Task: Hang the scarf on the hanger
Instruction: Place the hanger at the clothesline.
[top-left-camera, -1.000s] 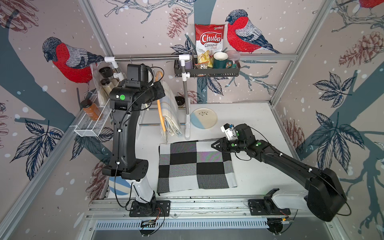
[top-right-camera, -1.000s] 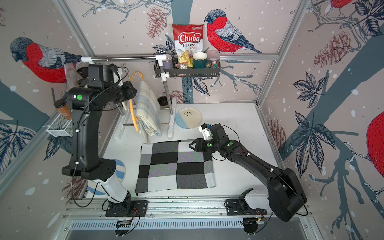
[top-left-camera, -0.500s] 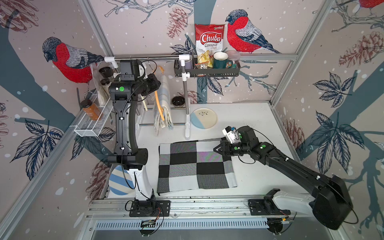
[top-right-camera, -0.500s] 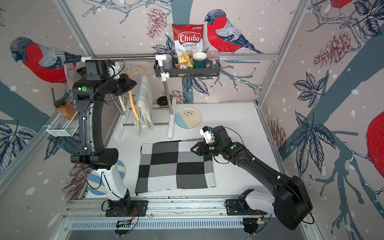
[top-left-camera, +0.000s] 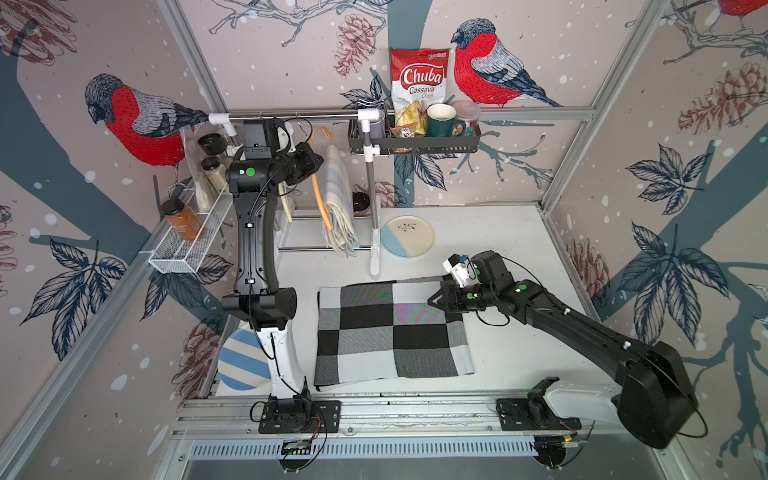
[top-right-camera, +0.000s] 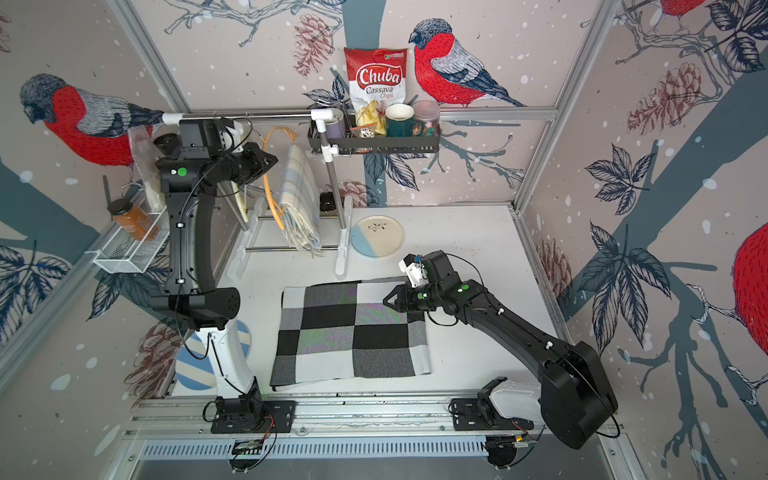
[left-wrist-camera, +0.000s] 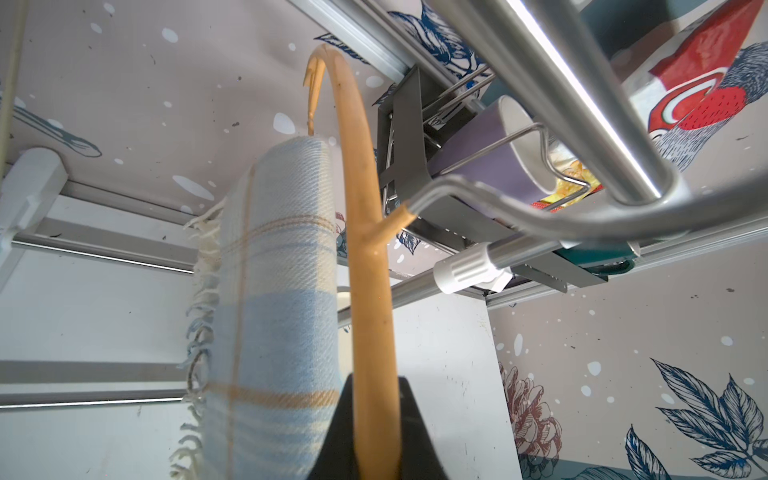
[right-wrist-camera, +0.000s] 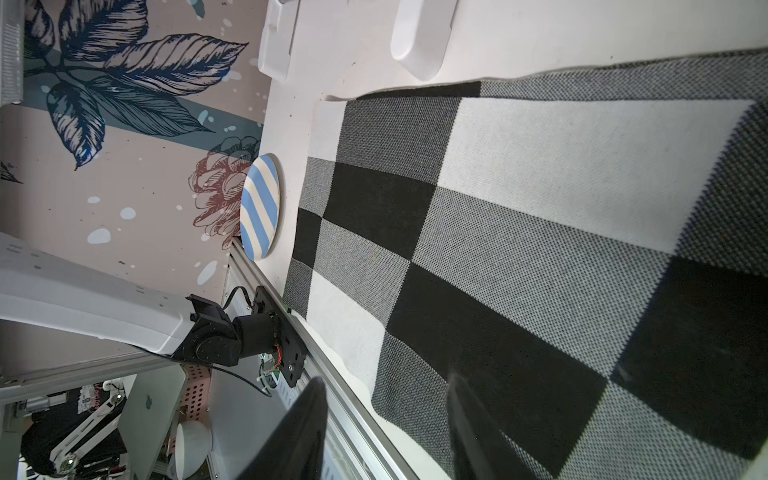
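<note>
The left gripper should next ease outward and toward the white post, and then let go of the hanger's orange bar, with the hanger's hook up at the steel bar (top-left-camera: 324, 114) (left-wrist-camera: 561, 83), because that is outward of the gripper.
A pale blue plaid scarf (top-left-camera: 338, 195) (top-right-camera: 297, 199) (left-wrist-camera: 274, 291) with fringed ends hangs folded over an orange hanger (top-left-camera: 318, 187) (top-right-camera: 270, 183) (left-wrist-camera: 365, 291). My left gripper (top-left-camera: 318, 160) (top-right-camera: 272, 160) (left-wrist-camera: 376, 415) is shut on the hanger's orange bar, high up at the back. The hanger's metal hook (left-wrist-camera: 478, 195) is up at the steel rail (top-left-camera: 324, 114) (left-wrist-camera: 561, 83). My right gripper (top-left-camera: 432, 298) (top-right-camera: 386, 299) (right-wrist-camera: 386, 378) is open and empty, low over the far right corner of a checked cloth (top-left-camera: 390, 328) (top-right-camera: 353, 328) (right-wrist-camera: 540, 232).
A black shelf (top-left-camera: 415, 143) on the rail holds a chips bag, mugs and a purple cup (left-wrist-camera: 490, 166). The rack's white post (top-left-camera: 374, 232) stands beside a blue-and-cream plate (top-left-camera: 407, 235). A wire basket (top-left-camera: 187, 245) with a jar hangs on the left wall. A striped plate (top-left-camera: 239, 365) lies flat front left.
My left arm has carried the hanger and scarf back to the rail. My right gripper has shifted slightly over the cloth's corner.
</note>
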